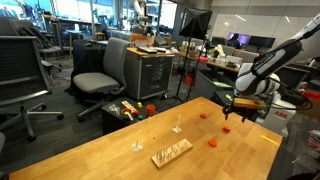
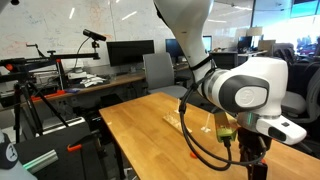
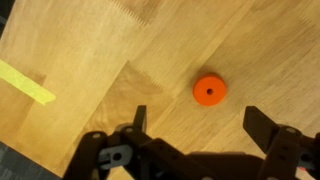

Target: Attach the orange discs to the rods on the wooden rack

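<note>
The orange disc (image 1: 226,128) (image 3: 210,90) lies flat just beyond the gap between my fingers. Next I will move my gripper down and over to it, with my fingers open around the disc's rim.
In the wrist view an orange disc (image 3: 209,90) with a centre hole lies flat on the wooden table (image 3: 90,50). My gripper (image 3: 200,122) is open and empty above the table, with the disc just beyond the gap between its fingers. In an exterior view the gripper (image 1: 226,112) hangs over the far right part of the table. Three orange discs lie there: one (image 1: 202,115) to its left, one (image 1: 225,129) under it and one (image 1: 213,142) nearer. The wooden rack (image 1: 170,152) lies flat at the table's middle. Two upright rods on small bases (image 1: 137,141) (image 1: 178,126) stand near it.
A yellow tape strip (image 3: 25,82) lies on the table at the left of the wrist view. Office chairs (image 1: 100,75) and a metal cabinet (image 1: 150,72) stand behind the table. In an exterior view the arm's body (image 2: 245,95) hides part of the table; a tripod (image 2: 25,100) stands at the left.
</note>
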Available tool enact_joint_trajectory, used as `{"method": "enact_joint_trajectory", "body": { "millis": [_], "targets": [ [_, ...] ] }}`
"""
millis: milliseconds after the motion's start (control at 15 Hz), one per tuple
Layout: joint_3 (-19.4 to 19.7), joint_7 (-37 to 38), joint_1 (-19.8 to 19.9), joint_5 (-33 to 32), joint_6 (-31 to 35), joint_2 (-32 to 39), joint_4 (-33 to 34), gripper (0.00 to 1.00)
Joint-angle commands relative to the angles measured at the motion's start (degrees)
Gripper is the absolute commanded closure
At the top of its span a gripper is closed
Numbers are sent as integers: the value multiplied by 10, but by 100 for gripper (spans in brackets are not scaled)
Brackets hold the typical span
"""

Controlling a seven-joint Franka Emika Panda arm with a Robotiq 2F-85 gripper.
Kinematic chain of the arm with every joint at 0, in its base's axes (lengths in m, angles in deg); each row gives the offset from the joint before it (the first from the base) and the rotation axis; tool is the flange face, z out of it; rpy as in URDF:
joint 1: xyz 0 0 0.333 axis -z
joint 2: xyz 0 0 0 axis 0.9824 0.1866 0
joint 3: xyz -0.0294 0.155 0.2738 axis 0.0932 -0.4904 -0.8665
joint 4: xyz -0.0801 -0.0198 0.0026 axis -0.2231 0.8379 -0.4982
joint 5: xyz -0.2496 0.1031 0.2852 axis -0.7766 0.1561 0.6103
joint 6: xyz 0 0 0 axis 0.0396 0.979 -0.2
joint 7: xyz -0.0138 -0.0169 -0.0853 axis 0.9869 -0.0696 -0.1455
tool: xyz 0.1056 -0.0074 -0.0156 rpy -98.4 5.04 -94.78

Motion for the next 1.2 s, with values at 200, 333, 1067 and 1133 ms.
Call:
{"method": "enact_joint_trajectory", "body": {
  "millis": [200, 333, 1067, 1133],
  "targets": [
    [-6, 8, 1, 35, -5, 46, 58, 0],
    [-5, 12, 5, 41, -11, 59, 68, 0],
    [-28, 34, 22, 107, -1, 122, 126, 0],
    [-29, 36, 22, 112, 0, 124, 128, 0]
  ]
}}
